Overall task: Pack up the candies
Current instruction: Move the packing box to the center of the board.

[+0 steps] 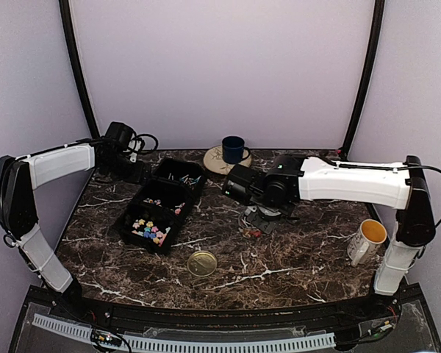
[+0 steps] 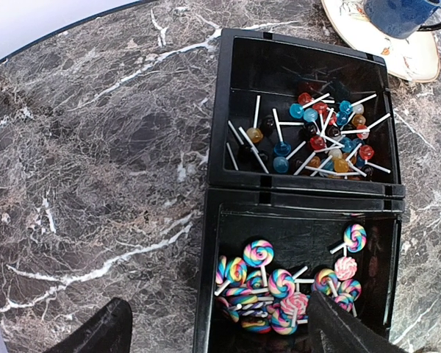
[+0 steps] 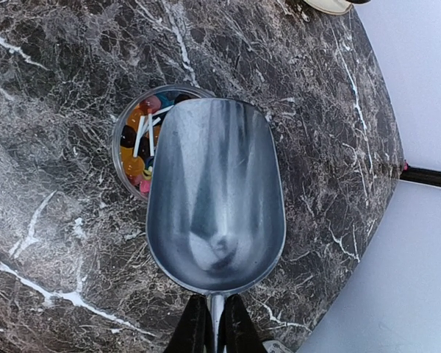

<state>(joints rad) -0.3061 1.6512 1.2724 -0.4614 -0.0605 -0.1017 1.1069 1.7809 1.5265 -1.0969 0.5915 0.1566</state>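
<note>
I should swing my right gripper away from the jar [image 3: 136,143] and down to let go of the empty scoop, because bare tabletop is below it, to its right in the top view.
The candies lie in a black three-part tray [image 1: 136,198]: pastel star-like pieces [image 1: 151,230] in its near part, swirl lollipops [image 2: 279,290] in the middle, small ball lollipops on white sticks [image 2: 316,140] in the far part. My left gripper [image 2: 220,340] is open and empty, one finger over the table, the other over the swirl lollipops; it is at the tray's far left [image 1: 130,166]. My right gripper [image 3: 212,315] is shut on the handle of an empty metal scoop [image 3: 214,198], held over a small clear jar [image 3: 136,143] with candies in it. From above the right gripper [image 1: 261,212] is at mid-table.
A gold lid [image 1: 201,262] lies near the front middle. A blue mug [image 1: 234,149] stands on a saucer [image 1: 214,159] at the back. A white mug [image 1: 367,240] stands at the right edge. The table's right edge [image 3: 382,198] is not close to the scoop.
</note>
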